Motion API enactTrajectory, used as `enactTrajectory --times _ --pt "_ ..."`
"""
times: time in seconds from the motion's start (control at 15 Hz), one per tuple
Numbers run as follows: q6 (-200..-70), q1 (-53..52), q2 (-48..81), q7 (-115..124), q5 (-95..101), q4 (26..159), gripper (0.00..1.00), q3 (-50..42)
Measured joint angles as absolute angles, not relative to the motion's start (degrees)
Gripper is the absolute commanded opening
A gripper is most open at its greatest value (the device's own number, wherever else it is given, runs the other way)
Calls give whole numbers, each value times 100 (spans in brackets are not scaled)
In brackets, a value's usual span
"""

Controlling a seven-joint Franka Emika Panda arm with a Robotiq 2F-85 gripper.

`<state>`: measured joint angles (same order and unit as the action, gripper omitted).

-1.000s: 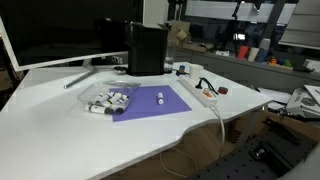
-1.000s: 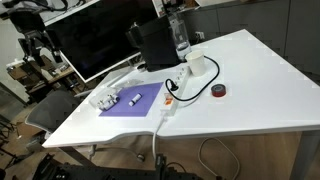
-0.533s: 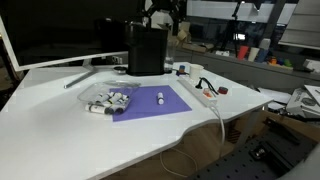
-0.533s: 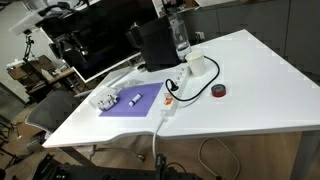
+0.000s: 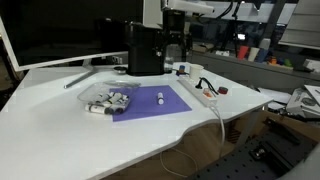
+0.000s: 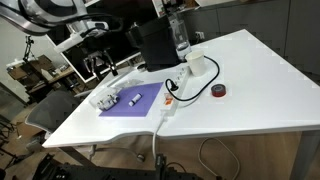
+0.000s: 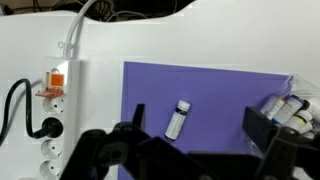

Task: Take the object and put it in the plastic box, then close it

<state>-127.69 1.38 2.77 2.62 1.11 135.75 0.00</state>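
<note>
The fingers of my open gripper are still well above the purple mat, so I should next lower the gripper onto the white object (image 5: pixel 160 98) below it on the mat.
The object (image 7: pixel 178 119) is a tiny white stubby piece with a dark band, lying on a purple mat (image 7: pixel 225 88). It also shows in both exterior views (image 5: pixel 160 97) (image 6: pixel 132 99). The plastic box (image 5: pixel 108 100) (image 6: pixel 107 99) is low and clear, holds small white and dark pieces, and sits at the mat's edge; the wrist view catches its corner (image 7: pixel 297 107). My gripper (image 7: pixel 200 125) is open and empty. It hangs in the air above the mat (image 5: pixel 172 55) (image 6: pixel 100 68), with the object between its fingers in the wrist view.
A long white power strip (image 5: pixel 205 95) (image 7: pixel 52 125) with a black cable lies beside the mat. A tall black box (image 5: pixel 147 48) and a monitor (image 5: pixel 50 30) stand at the back. A red-and-black round item (image 6: pixel 219 91) lies farther off on the white table (image 5: pixel 60 140).
The arm has come into exterior view 1 and further into exterior view 2, and moved down over the purple mat. The object and the box have not moved.
</note>
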Motion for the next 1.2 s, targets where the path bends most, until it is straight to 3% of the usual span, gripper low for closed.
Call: enactTrajectory --times 0.47,1.2 --pt "-12955 134 685 328 86 13439 100 -8" --pt "-14891 194 2340 314 -251 13022 100 -124"
